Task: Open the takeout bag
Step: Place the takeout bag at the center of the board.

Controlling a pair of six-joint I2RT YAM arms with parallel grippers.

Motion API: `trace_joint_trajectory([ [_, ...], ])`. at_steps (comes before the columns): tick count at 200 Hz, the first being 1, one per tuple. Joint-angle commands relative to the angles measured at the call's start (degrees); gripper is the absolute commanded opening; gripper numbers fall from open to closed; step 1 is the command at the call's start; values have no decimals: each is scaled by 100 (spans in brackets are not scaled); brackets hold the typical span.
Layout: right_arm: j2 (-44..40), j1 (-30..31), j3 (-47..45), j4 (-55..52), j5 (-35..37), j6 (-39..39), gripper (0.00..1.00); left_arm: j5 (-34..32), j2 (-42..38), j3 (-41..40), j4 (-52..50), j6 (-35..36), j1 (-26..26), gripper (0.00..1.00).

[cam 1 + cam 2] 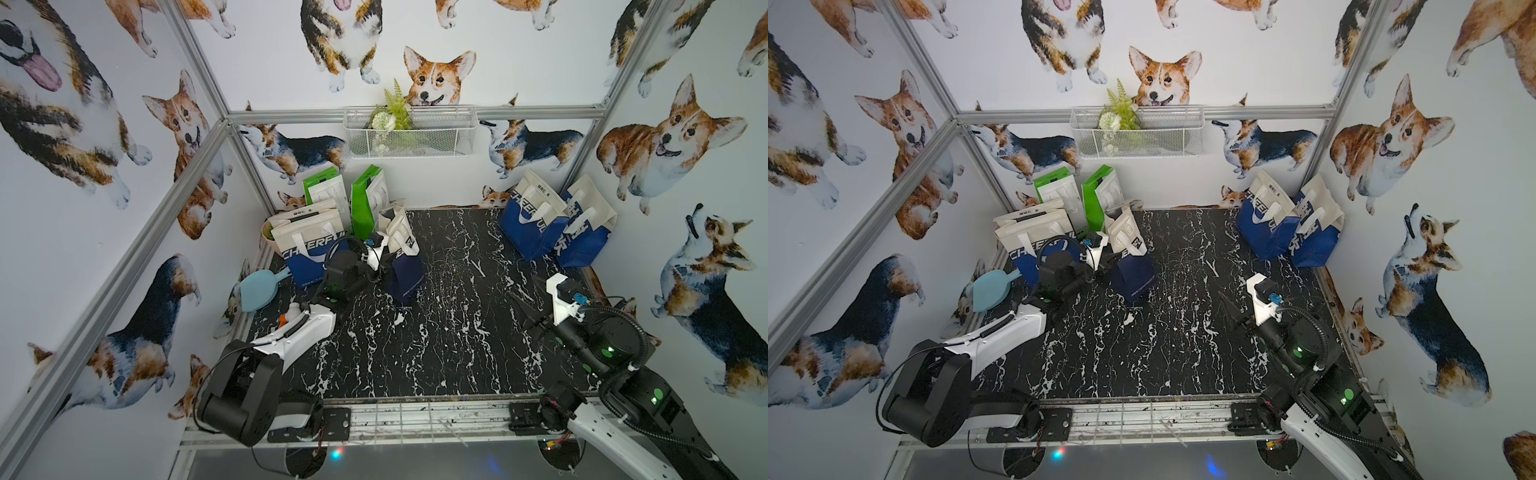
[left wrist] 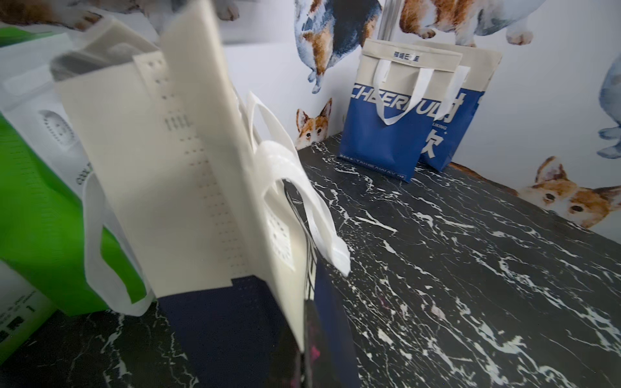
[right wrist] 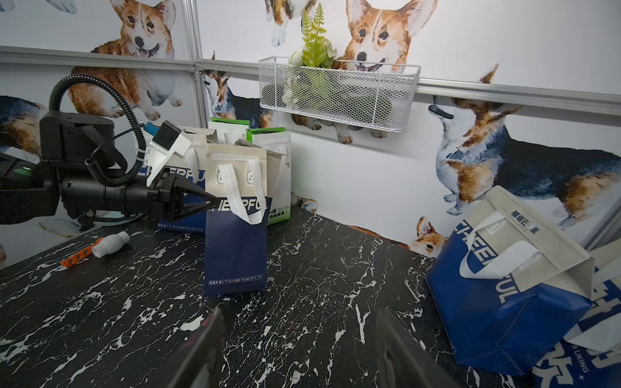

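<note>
I should move the takeout bag (image 1: 405, 270) outward with my left gripper and release its edge, as the tabletop is bare between it and the green bags.
The takeout bag (image 1: 405, 270) (image 1: 1136, 270) (image 3: 235, 248) is small, navy below and cream above, with white handles, and stands upright left of the table's middle. In the right wrist view its cream top stands upright. My left gripper (image 1: 384, 261) (image 1: 1108, 261) (image 3: 213, 203) reaches it from the left and is shut on the bag's upper side edge. In the left wrist view the cream wall (image 2: 188, 168) runs down into the pinched jaws (image 2: 307, 362). My right gripper (image 1: 517, 301) (image 1: 1227, 300) (image 3: 297, 319) hovers open over the table's right side, well away from the bag.
A large blue-and-cream bag (image 1: 309, 249) and green bags (image 1: 365, 203) crowd the back left behind the takeout bag. Two blue bags (image 1: 540, 224) stand at the back right. A light blue scoop (image 1: 259, 291) and a white-and-orange piece (image 3: 100, 248) lie left. A wire basket (image 1: 409, 133) hangs on the back wall.
</note>
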Motion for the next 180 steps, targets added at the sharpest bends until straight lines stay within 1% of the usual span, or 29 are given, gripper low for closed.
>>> trace_joint_trajectory([
  [1, 39, -4, 5, 58, -88, 139, 72, -68, 105, 208, 511, 484, 156, 0],
  [44, 70, -4, 10, 55, -175, 173, 71, -257, 386, 506, 445, 993, 457, 0],
  [86, 160, -4, 1, 54, -358, 207, 72, -210, 779, 739, 642, 1287, 785, 0],
  [106, 235, -4, 2, 74, -442, 244, 71, -212, 958, 761, 749, 1564, 858, 0],
  [110, 244, -4, 5, 66, -455, 253, 71, -215, 992, 970, 745, 1620, 871, 0],
  [124, 288, -4, 14, 57, -503, 269, 71, -199, 1082, 1087, 699, 1761, 952, 0],
  [151, 331, -4, 10, 83, -537, 281, 71, -80, 1167, 1189, 753, 1791, 1163, 0],
  [180, 377, -4, 12, 83, -591, 287, 71, 73, 1259, 1187, 864, 1774, 1276, 0],
])
